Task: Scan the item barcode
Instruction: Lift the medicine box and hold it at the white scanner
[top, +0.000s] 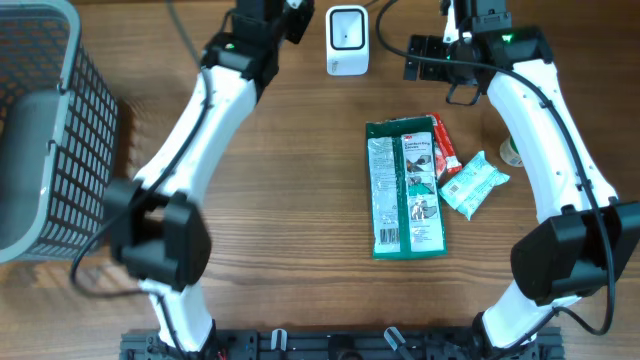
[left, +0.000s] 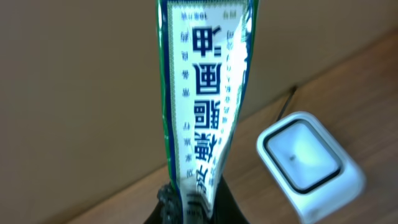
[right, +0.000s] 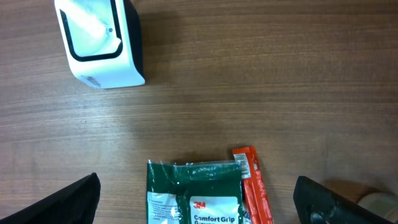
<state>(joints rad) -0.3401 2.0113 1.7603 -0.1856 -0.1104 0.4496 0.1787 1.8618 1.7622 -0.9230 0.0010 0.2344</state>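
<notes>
I will next swing my left gripper to the scanner (top: 347, 40), pull back, lower and release the packet, as clear tabletop (top: 318, 180) beside the glove pack is below and back from it.
In the left wrist view my left gripper (left: 196, 210) is shut on the bottom end of a white packet (left: 202, 93) with green edges and blue Chinese print. The packet stands straight up from the jaws. The white barcode scanner (left: 309, 163) sits on the table just to its right, window facing up. Overhead, the left gripper (top: 290, 22) hovers at the back of the table, left of the scanner (top: 347, 40). My right gripper (top: 425, 60) is open and holds nothing. It hangs right of the scanner (right: 99, 43), above the top of a green pack.
A green 3M glove pack (top: 405, 188), a red stick packet (top: 443, 148) and a small teal-and-white packet (top: 473, 184) lie at centre right. A grey plastic basket (top: 40, 130) stands at the left edge. The scanner's cable runs off the back.
</notes>
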